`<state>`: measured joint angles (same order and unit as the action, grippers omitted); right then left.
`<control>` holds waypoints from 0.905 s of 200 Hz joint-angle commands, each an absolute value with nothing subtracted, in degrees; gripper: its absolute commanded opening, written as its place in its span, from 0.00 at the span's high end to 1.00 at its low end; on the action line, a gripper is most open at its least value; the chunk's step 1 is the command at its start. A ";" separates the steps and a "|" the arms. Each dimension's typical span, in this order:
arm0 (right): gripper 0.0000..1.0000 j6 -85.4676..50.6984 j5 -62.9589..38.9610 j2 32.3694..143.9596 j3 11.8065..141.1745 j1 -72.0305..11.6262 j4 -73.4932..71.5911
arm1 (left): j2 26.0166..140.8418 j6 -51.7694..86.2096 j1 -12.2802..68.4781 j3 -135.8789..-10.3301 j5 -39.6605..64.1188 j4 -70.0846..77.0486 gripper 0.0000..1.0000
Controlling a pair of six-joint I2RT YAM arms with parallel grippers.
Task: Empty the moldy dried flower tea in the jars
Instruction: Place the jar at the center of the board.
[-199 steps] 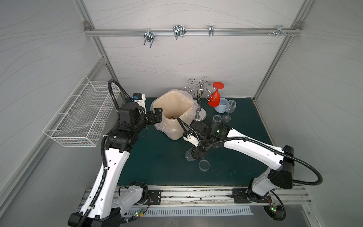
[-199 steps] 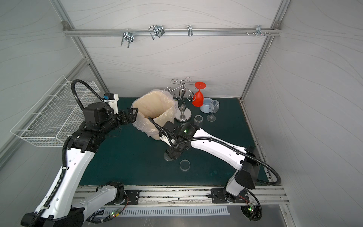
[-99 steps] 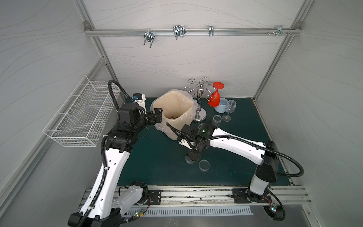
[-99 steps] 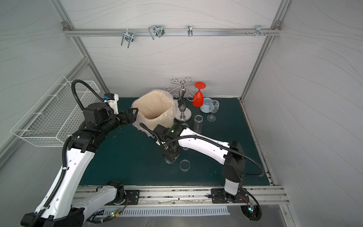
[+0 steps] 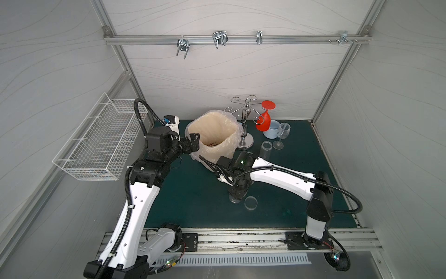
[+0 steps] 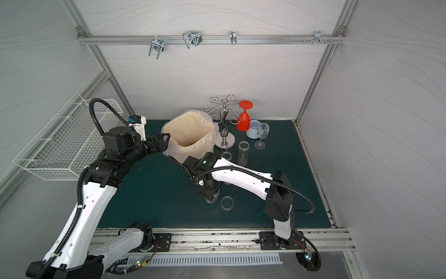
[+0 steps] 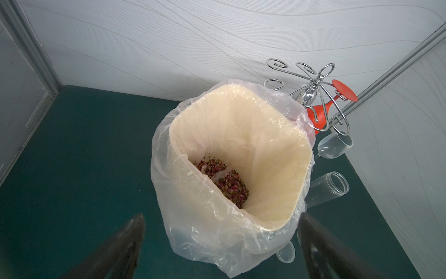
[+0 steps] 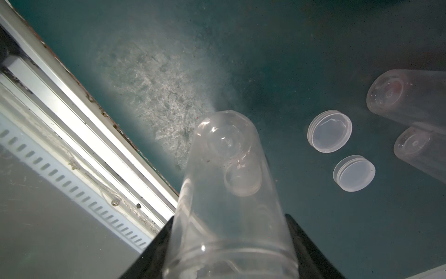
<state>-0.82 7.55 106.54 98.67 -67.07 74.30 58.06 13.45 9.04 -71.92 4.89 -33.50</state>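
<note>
Next, my right gripper lowers the jar base-first onto the bare mat (image 5: 234, 207) (image 8: 216, 135) beside the near lid below and releases it, since the jar is already empty.
My right gripper (image 8: 229, 227) is shut on a clear jar (image 8: 229, 188) near its mouth, with the base pointing down at the green mat. In both top views this jar (image 5: 233, 199) (image 6: 209, 200) sits low under the right gripper (image 5: 237, 193); I cannot tell whether it touches the mat. It looks empty except for a few crumbs. The reddish dried flower tea (image 7: 224, 180) lies inside the bag-lined bin (image 5: 226, 135). The left gripper (image 5: 193, 142) (image 7: 220, 241) is open at the bin's near rim. A tall open jar (image 5: 266, 149) stands behind the right arm.
Loose lids (image 8: 329, 131) (image 8: 354, 173) (image 5: 250, 202) lie on the mat. Another short jar (image 8: 422, 149) stands beside the tall one. A chrome glass stand (image 5: 245, 130), red glass (image 5: 264, 122), blue mug (image 5: 272, 129) and clear wine glass (image 5: 283, 132) crowd the back. A wire basket (image 5: 96, 142) hangs left.
The right arm's elbow swung left and its wrist shifted slightly left, while the gripper and jar stayed low over the same spot. The left arm has not moved.
</note>
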 commanded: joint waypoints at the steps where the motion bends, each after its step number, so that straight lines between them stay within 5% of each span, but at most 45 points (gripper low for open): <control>1: 0.66 1.44 8.30 108.41 100.44 -67.82 78.41 | 57.00 12.64 9.01 -71.82 4.31 -31.38 0.01; 95: 0.59 1.45 7.56 114.16 99.98 -68.83 76.85 | 57.10 12.85 8.97 -69.80 5.09 -29.82 0.01; 181: 0.38 0.92 4.91 115.33 99.25 -69.74 74.55 | 57.92 11.95 8.97 -69.82 4.42 -29.96 0.01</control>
<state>0.51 6.52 114.02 99.24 -69.08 74.04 57.63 13.17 9.04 -69.38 4.89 -32.36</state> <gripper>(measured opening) 0.628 0.989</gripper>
